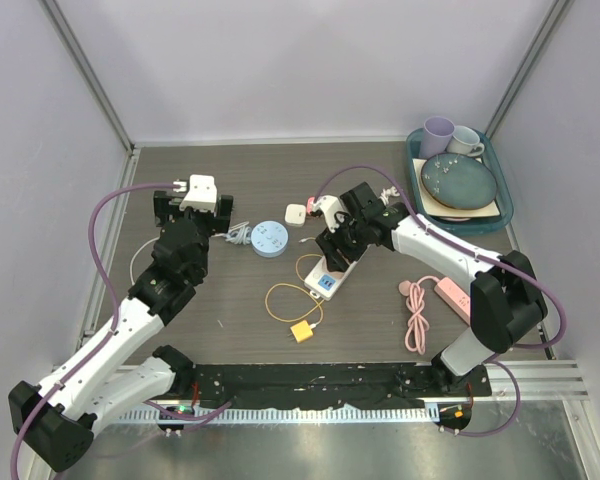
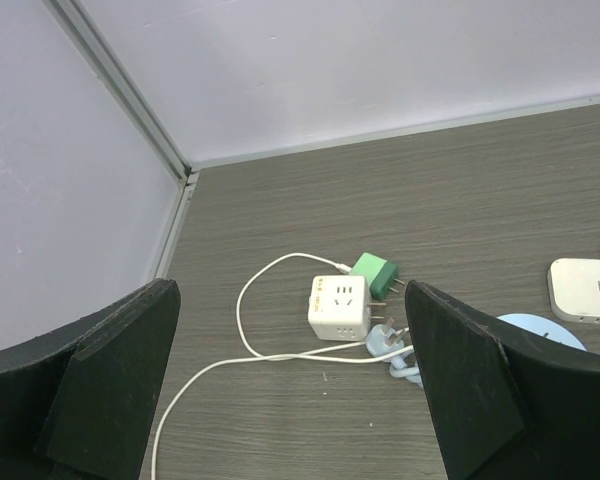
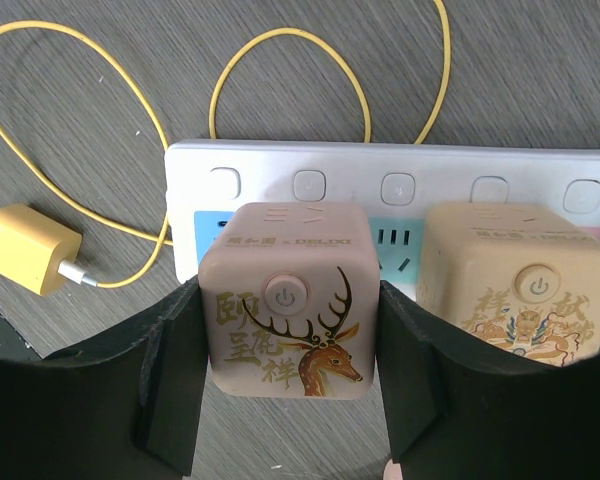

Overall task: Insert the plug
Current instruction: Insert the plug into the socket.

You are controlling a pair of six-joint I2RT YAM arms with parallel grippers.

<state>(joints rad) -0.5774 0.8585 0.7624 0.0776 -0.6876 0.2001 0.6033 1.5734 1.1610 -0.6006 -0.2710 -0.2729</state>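
Note:
I will next push down with my right gripper to seat the pink cube (image 3: 290,310) in the socket beside the blue one (image 3: 210,232), then open the gripper to let go, because the pink cube is square with the power strip.
The plug is a pink cube (image 3: 290,310) with a gold deer and a power button on it. My right gripper (image 3: 290,345) is shut on it, one black finger (image 3: 175,370) pressed to each side. The cube sits against the socket just right of the blue end socket of a white power strip (image 3: 400,165); its prongs are hidden. A beige cube (image 3: 525,290) stands on the same strip to its right. From above, my right gripper (image 1: 333,243) is over the strip (image 1: 326,283) at mid table. My left gripper (image 2: 290,390) hangs open and empty at the back left (image 1: 195,195).
A yellow charger (image 3: 30,250) with a looped yellow cable (image 1: 292,300) lies beside the strip. A white cube adapter (image 2: 340,307), green plug (image 2: 376,274) and pale blue plug (image 2: 385,340) lie under my left gripper. A pink strip (image 1: 450,297) and a dish tray (image 1: 507,212) are on the right.

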